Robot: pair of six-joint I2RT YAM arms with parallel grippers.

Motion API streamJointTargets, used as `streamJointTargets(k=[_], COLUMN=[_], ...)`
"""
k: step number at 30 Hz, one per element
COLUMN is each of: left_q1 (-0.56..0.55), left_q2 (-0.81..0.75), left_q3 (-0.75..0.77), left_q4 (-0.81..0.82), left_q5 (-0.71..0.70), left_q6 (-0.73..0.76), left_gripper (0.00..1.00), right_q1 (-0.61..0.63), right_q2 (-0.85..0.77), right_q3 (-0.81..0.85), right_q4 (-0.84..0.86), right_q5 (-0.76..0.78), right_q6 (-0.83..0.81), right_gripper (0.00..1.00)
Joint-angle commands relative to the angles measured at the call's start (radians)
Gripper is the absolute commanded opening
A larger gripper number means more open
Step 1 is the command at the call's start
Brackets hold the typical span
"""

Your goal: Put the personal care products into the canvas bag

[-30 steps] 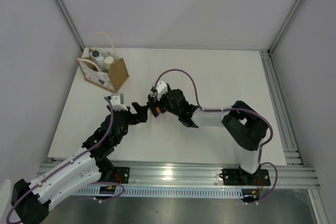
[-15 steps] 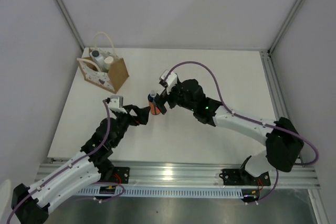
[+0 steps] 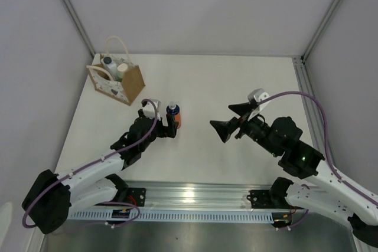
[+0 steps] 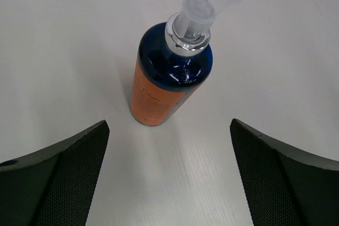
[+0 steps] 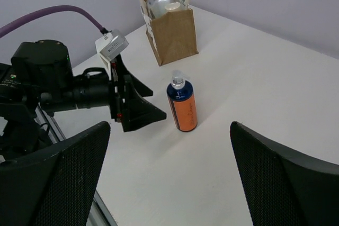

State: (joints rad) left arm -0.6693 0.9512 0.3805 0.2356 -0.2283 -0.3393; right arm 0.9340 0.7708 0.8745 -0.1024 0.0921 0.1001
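Note:
My left gripper moves outward next until its open fingers straddle the orange bottle's dark blue top [image 3: 173,110] [image 4: 175,67], still outward beyond them, and then closes.
The orange bottle [image 3: 173,117] with a dark blue top and clear pump stands upright on the white table. It also shows in the left wrist view [image 4: 167,80] and the right wrist view [image 5: 182,105]. My left gripper [image 3: 168,126] is open, just left of the bottle and apart from it. My right gripper [image 3: 227,120] is open and empty, well to the bottle's right. The canvas bag [image 3: 121,84] stands at the back left and shows in the right wrist view [image 5: 172,34]. It holds the white bottle with a dark cap [image 3: 108,62] and the cream-white cylinder [image 3: 122,70].
The white table [image 3: 236,81] is walled by grey panels, with aluminium rails [image 3: 313,116] along its right edge and front. The left arm [image 5: 58,91] and its purple cable lie low across the front left.
My right gripper let go of the orange bottle and drew back to the right. The bottle now stands on the table. My left gripper moved forward up to it.

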Motion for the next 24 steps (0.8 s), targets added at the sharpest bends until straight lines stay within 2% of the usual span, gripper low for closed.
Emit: streamJointTargets(k=[1, 6, 11, 15, 24], left_q1=[0.016, 0.017, 0.034, 0.037, 0.037], left_q2=[0.047, 0.132, 0.233, 0.310, 0.371], left_q3=[0.066, 0.115, 0.176, 0.247, 0.282], left_q4=[0.042, 0.117, 0.142, 0.077, 0.079], left_q5=[-0.023, 0.009, 0.082, 0.009, -0.042], left_q6=[-0.010, 0.049, 0.143, 0.122, 0.088], left_gripper=[0.99, 0.93, 0.95, 0.93, 0.83], right_q1=[0.006, 0.009, 0.011, 0.009, 0.009], right_q2=[-0.065, -0.129, -0.188, -0.231, -0.265], right_q3=[-0.072, -0.094, -0.092, -0.092, -0.095], right_q4=[-0.079, -0.069, -0.103, -0.117, -0.132], right_q5=[0.052, -0.021, -0.025, -0.008, 0.006], right_q6=[0.102, 0.127, 0.131, 0.133, 0.136], right_gripper=[1.00, 1.00, 0.99, 0.99, 0.99])
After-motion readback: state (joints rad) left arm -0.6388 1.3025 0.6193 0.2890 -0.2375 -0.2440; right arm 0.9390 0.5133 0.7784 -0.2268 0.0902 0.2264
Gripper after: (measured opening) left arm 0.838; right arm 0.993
